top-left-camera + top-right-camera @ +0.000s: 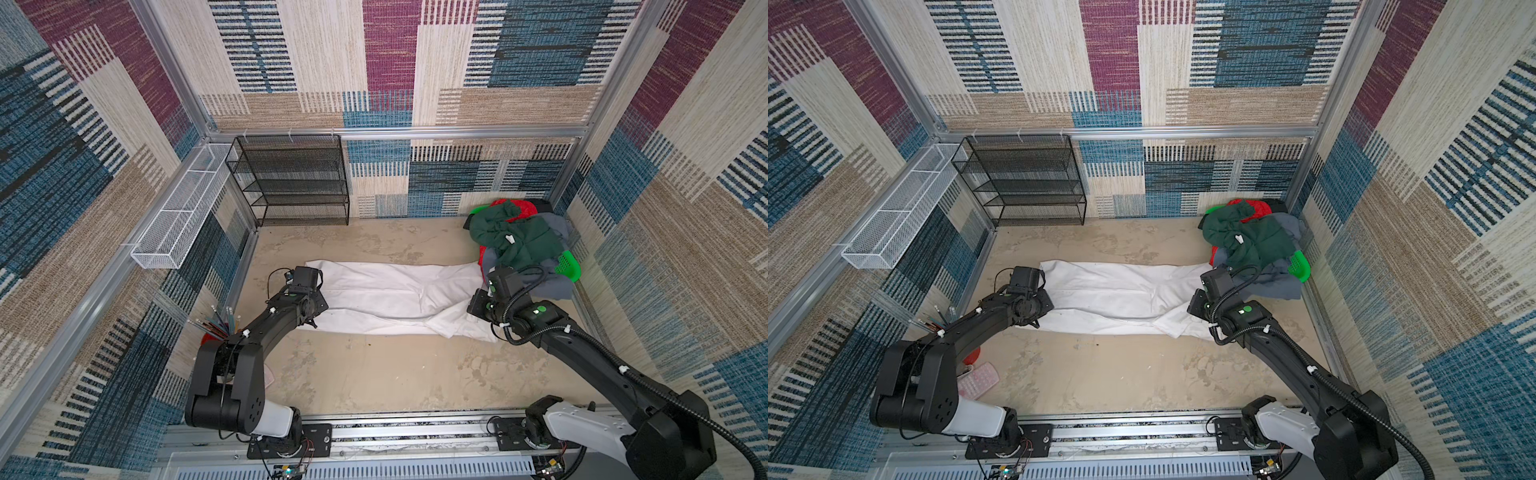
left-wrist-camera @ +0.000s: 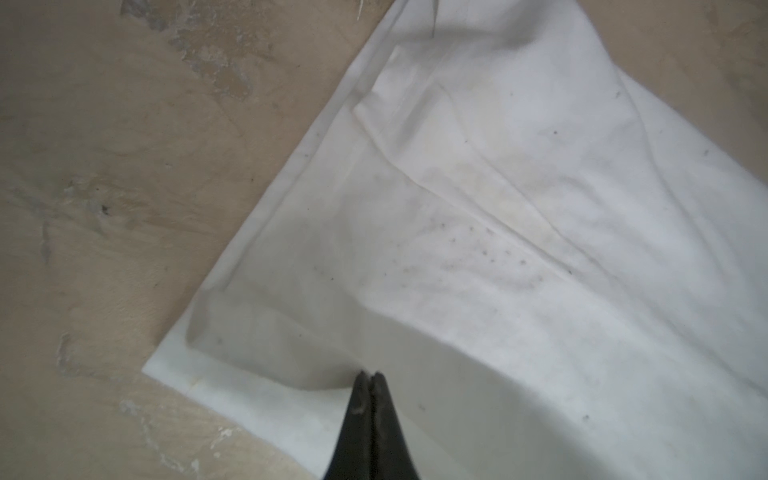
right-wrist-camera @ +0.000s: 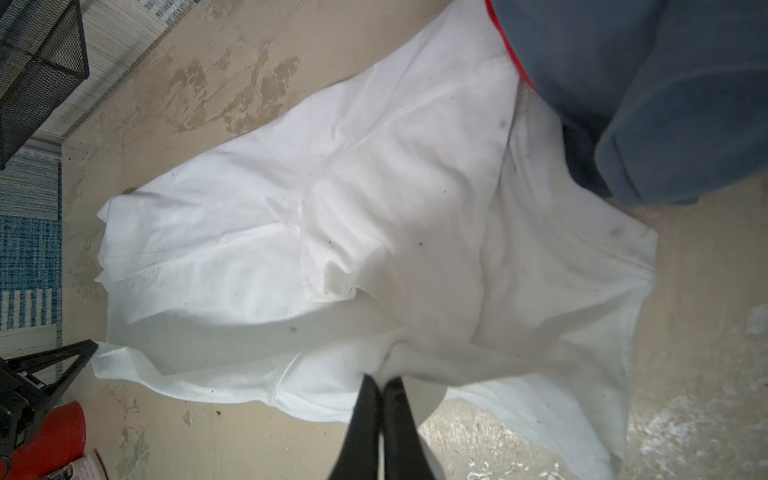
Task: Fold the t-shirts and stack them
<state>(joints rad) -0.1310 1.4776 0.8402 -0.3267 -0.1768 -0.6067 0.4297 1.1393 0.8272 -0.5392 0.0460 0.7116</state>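
Note:
My right gripper should next go down and slightly outward onto the white t-shirt's end (image 1: 461, 301) (image 3: 448, 308), below and outward of the raised fold, and let go, because the fold still hangs raised.
A large white t-shirt (image 1: 395, 295) lies folded into a long band across the middle of the table in both top views. My left gripper (image 2: 371, 374) is at its left end, shut on a raised fold of the white cloth. Over the shirt's right end my right gripper (image 3: 384, 377) is shut too, with white cloth bunched at its tips. Behind the right arm a dark green t-shirt (image 1: 519, 237), a red one (image 1: 521, 208) and a grey-blue one (image 1: 548, 286) are heaped on a bright green basket (image 1: 569, 266). The grey-blue cloth (image 3: 665, 83) overlaps the white shirt's corner.
A black mesh shelf (image 1: 291, 178) stands against the back wall. A white wire basket (image 1: 183, 208) hangs on the left wall. A red cup of pencils (image 1: 220, 326) and a pink flat object (image 1: 980, 378) sit beside the left arm. Bare tabletop (image 1: 395, 374) stretches in front of the shirt.

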